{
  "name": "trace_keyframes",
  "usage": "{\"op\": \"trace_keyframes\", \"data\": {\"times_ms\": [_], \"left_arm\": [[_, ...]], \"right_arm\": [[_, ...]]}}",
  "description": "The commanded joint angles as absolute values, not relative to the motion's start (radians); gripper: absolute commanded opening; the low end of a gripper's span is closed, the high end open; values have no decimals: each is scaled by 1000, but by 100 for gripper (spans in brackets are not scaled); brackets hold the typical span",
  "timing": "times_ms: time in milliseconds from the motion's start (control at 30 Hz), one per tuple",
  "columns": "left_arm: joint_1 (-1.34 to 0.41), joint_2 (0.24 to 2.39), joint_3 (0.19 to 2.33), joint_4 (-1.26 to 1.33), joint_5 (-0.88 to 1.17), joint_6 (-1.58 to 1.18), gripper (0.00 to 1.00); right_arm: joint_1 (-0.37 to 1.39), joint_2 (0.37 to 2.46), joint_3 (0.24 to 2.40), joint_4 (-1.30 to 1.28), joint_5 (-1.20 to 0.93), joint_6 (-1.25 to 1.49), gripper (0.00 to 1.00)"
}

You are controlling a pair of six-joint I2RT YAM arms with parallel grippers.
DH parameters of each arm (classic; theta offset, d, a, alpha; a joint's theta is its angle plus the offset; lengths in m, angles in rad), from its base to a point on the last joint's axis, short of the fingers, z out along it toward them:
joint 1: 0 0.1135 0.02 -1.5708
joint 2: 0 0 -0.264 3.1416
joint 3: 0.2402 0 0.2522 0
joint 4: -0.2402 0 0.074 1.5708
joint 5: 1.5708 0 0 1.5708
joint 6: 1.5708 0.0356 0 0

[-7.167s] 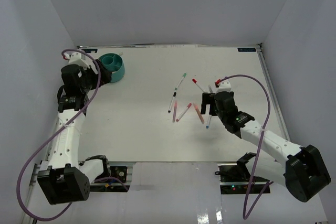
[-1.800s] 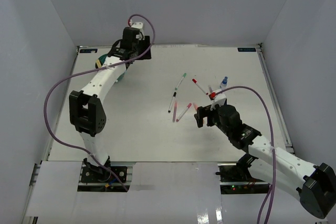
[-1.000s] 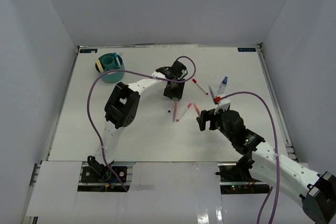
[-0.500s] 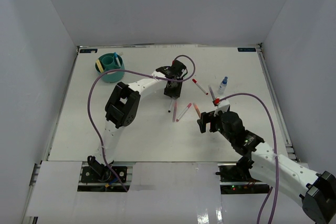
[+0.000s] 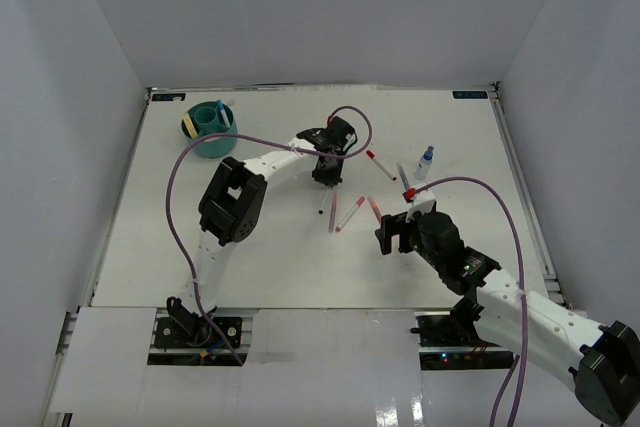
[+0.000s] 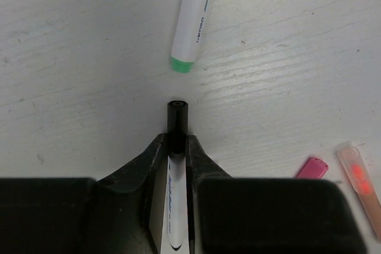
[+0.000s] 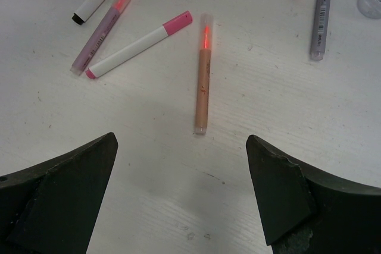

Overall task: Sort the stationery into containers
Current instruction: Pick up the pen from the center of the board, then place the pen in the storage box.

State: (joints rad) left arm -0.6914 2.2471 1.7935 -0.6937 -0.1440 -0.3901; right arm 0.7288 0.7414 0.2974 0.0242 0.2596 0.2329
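Note:
My left gripper lifts toward the left in the top view next and releases over that marker's compartment (image 5: 226, 120), since a blue-ended marker already stands in the teal organizer.
My left gripper (image 6: 177, 141) is shut on a white marker with a black cap (image 6: 177, 117), which lies flat on the table and pokes out past the fingertips. A green-capped marker (image 6: 193, 22) lies just beyond it. In the top view the left gripper (image 5: 326, 177) is at the table's middle, far from the teal organizer (image 5: 212, 139) at the back left. My right gripper (image 7: 180, 141) is open over bare table, just short of a peach pen (image 7: 204, 81). A pink-capped marker (image 7: 140, 44) and a pale purple pen (image 7: 107, 25) lie to its left.
A red-capped marker (image 5: 380, 164), a grey pen (image 5: 402, 175) and a small blue-capped bottle (image 5: 426, 162) sit at the right of the pile. A cream tape roll (image 5: 187, 124) leans at the organizer's left side. White walls enclose the table.
My left gripper has closed on the black-capped marker over the last second. The right arm has hardly moved and stays open.

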Motion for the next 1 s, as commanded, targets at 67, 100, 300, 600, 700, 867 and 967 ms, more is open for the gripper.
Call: {"op": "trace_keyframes", "data": {"times_ms": [67,100,300,600,700,867,967], "left_arm": [[-689,2180,1741,-709,-238,-367,11],[-686,2166,1737,-703,-248,-364,10],[-617,2020,1677,-624,-308,-350,2],[-424,1800,1568,-356,-419,-308,1],[-365,1760,1533,-212,-452,-272,1],[-285,1736,1476,67,-474,-230,0],[-242,1752,1459,175,-471,-218,0]], "right_arm": [[727,750,305,57,258,241,95],[727,752,305,60,256,241,95],[727,756,302,61,256,241,95],[727,755,305,66,258,238,95],[727,768,307,72,252,233,95],[727,784,305,77,250,232,95],[727,781,307,78,252,227,95]]}}
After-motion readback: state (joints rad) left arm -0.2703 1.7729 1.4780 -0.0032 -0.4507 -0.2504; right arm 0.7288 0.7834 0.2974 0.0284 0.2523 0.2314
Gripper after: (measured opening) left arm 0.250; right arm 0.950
